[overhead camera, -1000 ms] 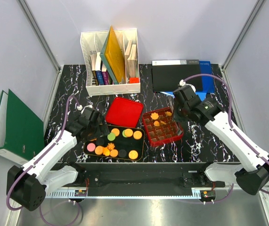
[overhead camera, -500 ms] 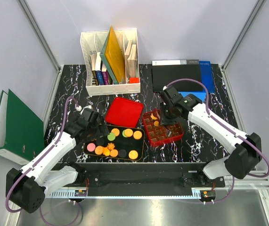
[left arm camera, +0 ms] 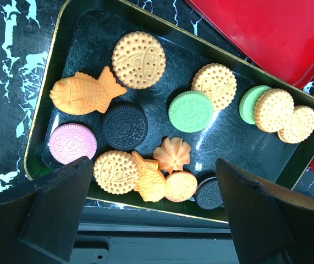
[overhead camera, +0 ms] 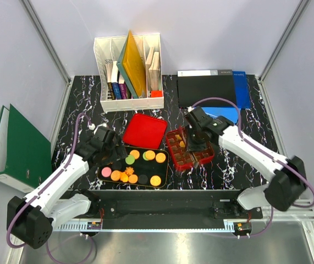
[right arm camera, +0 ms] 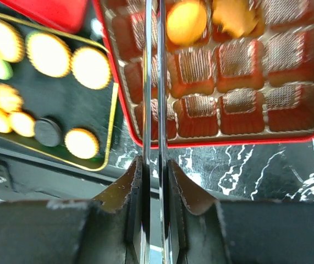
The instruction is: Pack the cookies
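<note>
My right gripper will next swing from the red tin over the black tray's end beside the tin, turning the tongs across the loose cookies.
The cookies lie loose on a black tray; in the left wrist view they are round, fish-shaped and flower-shaped cookies. My left gripper hovers over the tray's left end and is open with nothing between its fingers. My right gripper hangs over the red gridded tin and is shut on thin metal tongs. The blades reach across the tin's left cells and run out of the frame's top. A few orange cookies sit in the tin's cells.
The tin's red lid lies behind the tray. A white book rack stands at the back, and black and blue folders lie back right. A green binder leans off the table's left side.
My right arm has swung left over the tin, still holding the tongs. The left arm has barely moved.
</note>
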